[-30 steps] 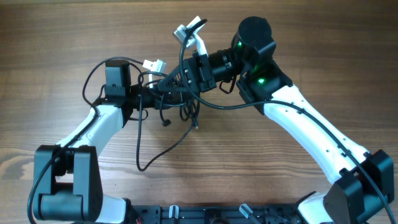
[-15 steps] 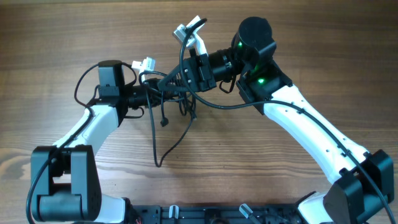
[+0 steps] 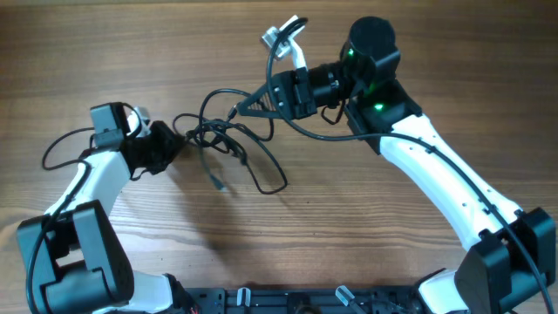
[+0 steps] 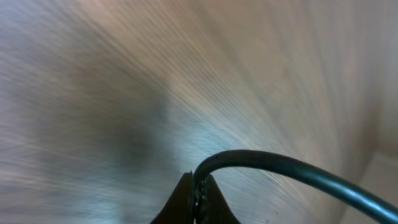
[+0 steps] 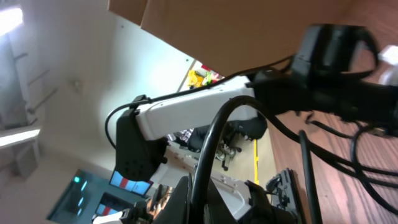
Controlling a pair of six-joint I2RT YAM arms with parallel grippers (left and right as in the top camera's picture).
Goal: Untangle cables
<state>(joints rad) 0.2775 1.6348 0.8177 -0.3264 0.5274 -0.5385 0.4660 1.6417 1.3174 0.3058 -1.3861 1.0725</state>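
The left gripper should next pull away from the tangled cable loops toward the bare tabletop to its left in the overhead view, and the piece of cable will slip out of its shut fingers before they open.
Thin black cables [image 3: 228, 144] stretch in loose loops between my two grippers over the wooden table, with a free plug end [image 3: 219, 184] hanging toward the front. My left gripper [image 3: 177, 139] is shut on one cable strand, seen pinched between its fingertips in the left wrist view [image 4: 200, 190]. My right gripper [image 3: 247, 106] is shut on another strand; the right wrist view shows that cable [image 5: 208, 155] running up between its fingers [image 5: 200, 199].
The white piece that sticks up behind the right gripper is its camera mount. Thicker black wires loop beside the left arm [image 3: 61, 153] and under the right wrist [image 3: 318, 131]. The left arm appears across the right wrist view [image 5: 186, 115].
My left gripper has pulled well to the left with its strand. The right gripper shifted slightly right and back. The bundle has spread into longer, looser loops.
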